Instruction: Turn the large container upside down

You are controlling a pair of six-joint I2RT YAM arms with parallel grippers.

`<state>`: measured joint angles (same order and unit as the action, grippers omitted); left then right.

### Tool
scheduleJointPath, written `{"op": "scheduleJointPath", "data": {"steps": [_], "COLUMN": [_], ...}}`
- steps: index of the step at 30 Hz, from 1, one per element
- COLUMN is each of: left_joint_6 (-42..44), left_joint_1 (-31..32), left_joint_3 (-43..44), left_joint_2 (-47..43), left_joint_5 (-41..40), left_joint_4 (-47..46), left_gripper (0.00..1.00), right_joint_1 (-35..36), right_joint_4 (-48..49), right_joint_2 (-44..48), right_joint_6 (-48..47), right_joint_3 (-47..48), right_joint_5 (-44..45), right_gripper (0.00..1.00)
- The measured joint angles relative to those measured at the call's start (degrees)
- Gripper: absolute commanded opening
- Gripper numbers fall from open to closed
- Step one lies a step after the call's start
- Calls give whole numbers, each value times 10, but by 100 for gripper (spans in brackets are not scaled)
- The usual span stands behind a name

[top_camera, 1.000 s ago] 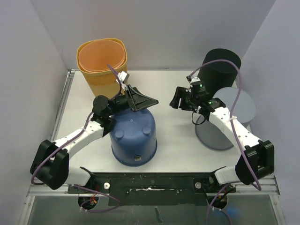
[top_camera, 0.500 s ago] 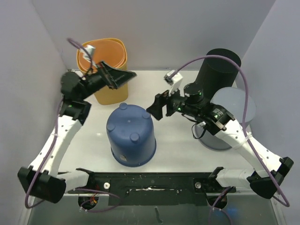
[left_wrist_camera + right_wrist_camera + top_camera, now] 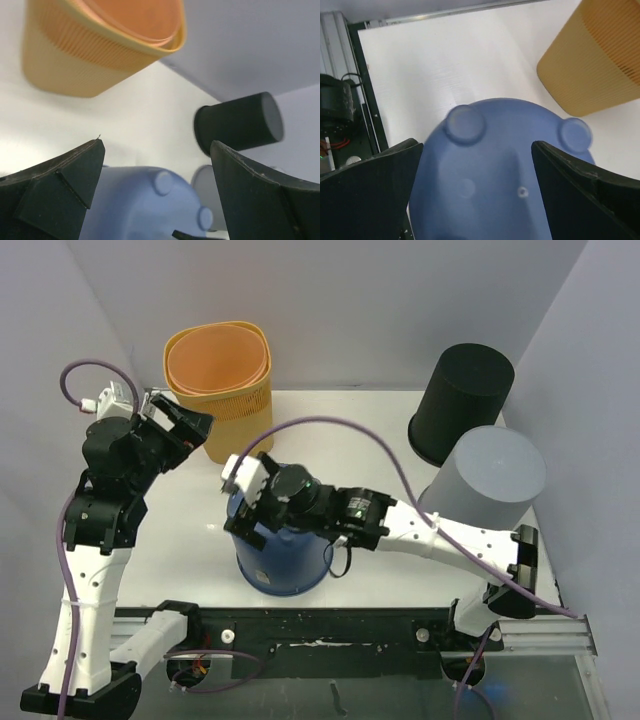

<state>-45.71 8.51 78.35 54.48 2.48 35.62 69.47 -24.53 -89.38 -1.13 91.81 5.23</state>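
I should next move my left gripper outward and to the right in the top view, astride the orange container's inner rim (image 3: pixel 264 368) (image 3: pixel 178 26), which is outward of it and faces up.
A blue container (image 3: pixel 290 565) stands mouth down at the table's middle, its base with round feet facing up. It also shows in the left wrist view (image 3: pixel 145 200) and the right wrist view (image 3: pixel 505 170). My right gripper (image 3: pixel 240 508) hangs open just above its base, the jaws straddling it in the right wrist view (image 3: pixel 477 145) with nothing held. My left gripper (image 3: pixel 195 435) is open and empty, raised at the left in front of the upright orange ribbed container (image 3: pixel 220 370). In the left wrist view (image 3: pixel 157 145) it looks over the blue container from a distance.
A black container (image 3: pixel 462 400) and a grey one (image 3: pixel 488 485) stand mouth down at the right. The orange container (image 3: pixel 100 45) stands in the back left corner by the walls. The black frame rail (image 3: pixel 320 625) runs along the near edge.
My right arm has swung left across the table and now hovers over the blue container. My left arm has pulled back to the left and away from it.
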Motion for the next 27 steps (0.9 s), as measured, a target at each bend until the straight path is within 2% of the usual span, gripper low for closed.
{"op": "scheduleJointPath", "data": {"steps": [3, 6, 11, 15, 21, 25, 27], "left_joint_6": [1, 2, 3, 3, 8, 28, 46], "left_joint_1": [0, 0, 0, 0, 0, 0, 0], "left_joint_3": [-6, -14, -34, -52, -54, -41, -8], "left_joint_2": [-12, -22, -15, -3, 2, 25, 54], "left_joint_5": [-55, -84, -92, -83, -70, -45, -35], "left_joint_4": [56, 73, 75, 72, 56, 40, 38], "left_gripper": [88, 89, 89, 89, 89, 89, 89], "right_joint_1": [47, 78, 77, 24, -119, -179, -185], "right_joint_4": [-6, -22, -7, 14, 35, 6, -10], "right_joint_2": [-30, -46, -47, -47, -52, -83, -95], "right_joint_6": [-45, -80, -108, -122, -132, -135, -135], "right_joint_3": [2, -2, -40, -66, -88, -46, -25], "right_joint_5": [53, 112, 230, 315, 400, 422, 416], "right_gripper": [98, 98, 98, 98, 98, 98, 98]}}
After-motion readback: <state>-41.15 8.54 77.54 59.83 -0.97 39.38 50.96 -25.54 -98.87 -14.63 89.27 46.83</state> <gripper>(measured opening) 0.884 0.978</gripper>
